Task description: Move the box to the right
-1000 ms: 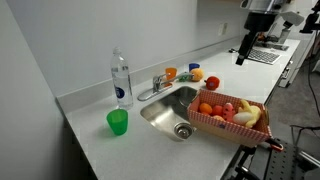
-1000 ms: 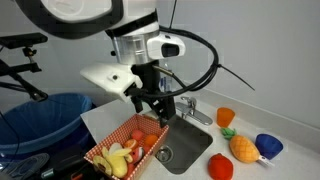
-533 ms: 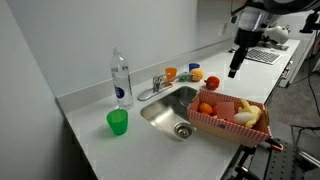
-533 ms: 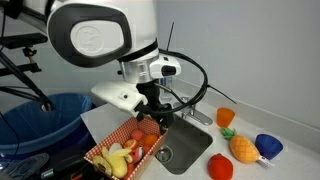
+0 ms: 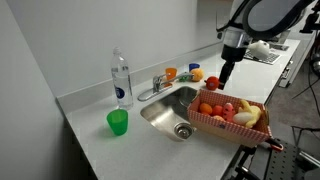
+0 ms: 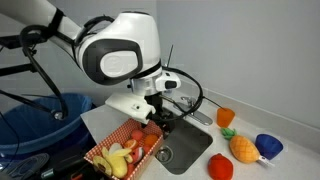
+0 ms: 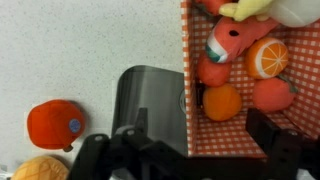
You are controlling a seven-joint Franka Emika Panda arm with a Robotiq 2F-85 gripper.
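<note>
My gripper moves down over the box's side beside the sink next and closes its open fingers on it, because that side already runs between them.
The box is a red-and-white checkered tray full of toy fruit. It stands on the white counter beside the sink, near the counter edge, and shows in both exterior views. My gripper hangs just above the box's end nearest the sink. In the wrist view the box wall runs between my two fingers. The gripper is open, with one finger over the sink and the other above the box near an orange. It holds nothing.
A steel sink with a faucet lies next to the box. A water bottle and a green cup stand beyond it. An orange cup and loose toy fruit lie on the far side. A blue bin is below the counter.
The arm has swung in and come down from high above the counter to just over the box's sink-side end. The box has not moved.
</note>
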